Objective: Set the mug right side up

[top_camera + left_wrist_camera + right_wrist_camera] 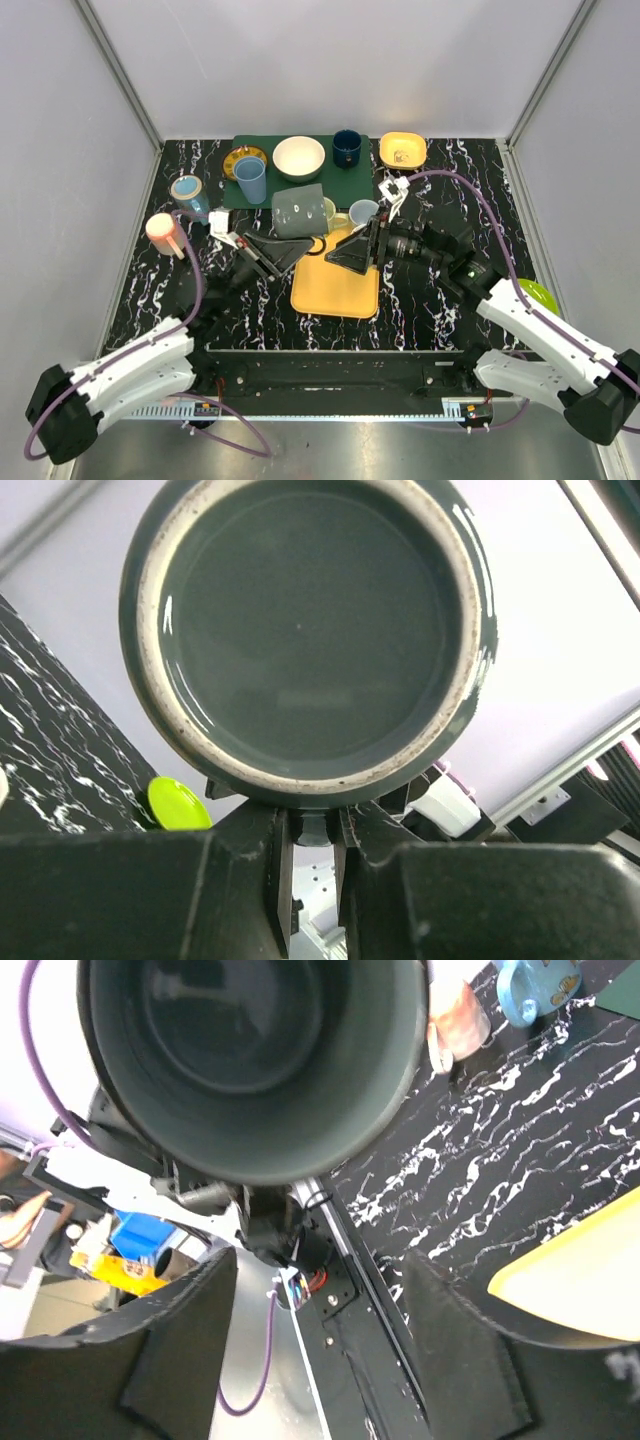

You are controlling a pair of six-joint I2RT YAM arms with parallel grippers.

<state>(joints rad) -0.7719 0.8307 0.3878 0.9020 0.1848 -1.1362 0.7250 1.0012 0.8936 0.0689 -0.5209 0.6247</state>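
Note:
I will swing the mug in my left gripper toward the open marble beside the pink cup next, then lower it there, opening down.
The dark grey mug (299, 211) is held off the table on its side, above the far edge of the yellow tray (337, 285). My left gripper (303, 245) is shut on the mug's handle (313, 828) from below. The left wrist view shows the mug's flat base (305, 620) facing the camera. My right gripper (347, 254) is open and empty just right of the mug. In the right wrist view the mug's open mouth (250, 1050) faces the camera above my spread right gripper (320, 1350).
A green mat (352, 180) at the back holds a white bowl (299, 157), a blue cup (250, 180) and a dark blue mug (347, 147). A yellow bowl (402, 151), a light blue mug (188, 193), a pink cup (165, 233) and a lime plate (538, 295) stand around.

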